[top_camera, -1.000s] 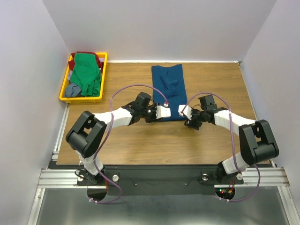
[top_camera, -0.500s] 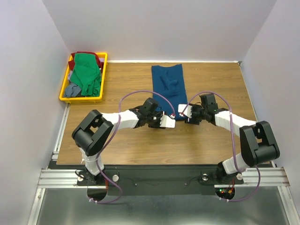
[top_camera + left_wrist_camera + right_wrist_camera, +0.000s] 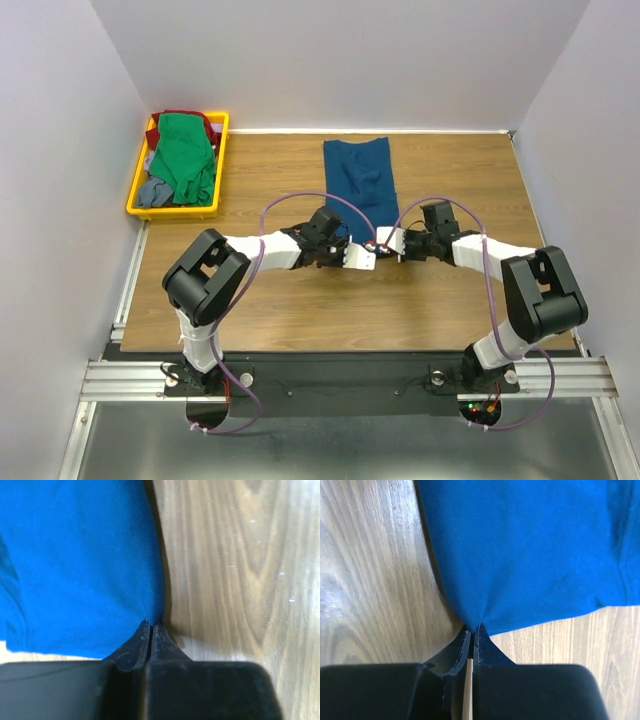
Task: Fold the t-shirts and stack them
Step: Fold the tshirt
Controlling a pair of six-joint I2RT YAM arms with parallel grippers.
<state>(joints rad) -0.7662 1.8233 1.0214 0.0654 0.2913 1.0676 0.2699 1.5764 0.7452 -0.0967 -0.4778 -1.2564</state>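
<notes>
The open tabletop leaves room by the shirt's near edge [image 3: 388,271]. My right gripper will next lift the pinched corner and draw it back over the bare wood there, then lower it and let it go on top of the shirt's own far part.
A dark navy-blue t-shirt [image 3: 360,175] lies as a long narrow strip in the middle of the wooden table, blue in both wrist views [image 3: 75,560] [image 3: 530,545]. My left gripper [image 3: 363,258] is at the strip's near left corner, and in its wrist view [image 3: 151,625] the jaws are shut, with the cloth's corner pinched at their tips. My right gripper [image 3: 386,243] is at the near right corner; its wrist view [image 3: 472,627] shows it shut on a gathered point of cloth. Green [image 3: 183,155], dark red [image 3: 180,114] and grey-blue [image 3: 152,192] t-shirts lie piled in the tray.
The yellow plastic tray [image 3: 222,150] stands at the table's far left corner. Grey walls close the table in on the left, back and right. Bare wood [image 3: 300,300] stretches between the shirt's near edge and the arm bases.
Both grippers have come inward to the shirt's near corners. They stood open before and are now shut on the cloth.
</notes>
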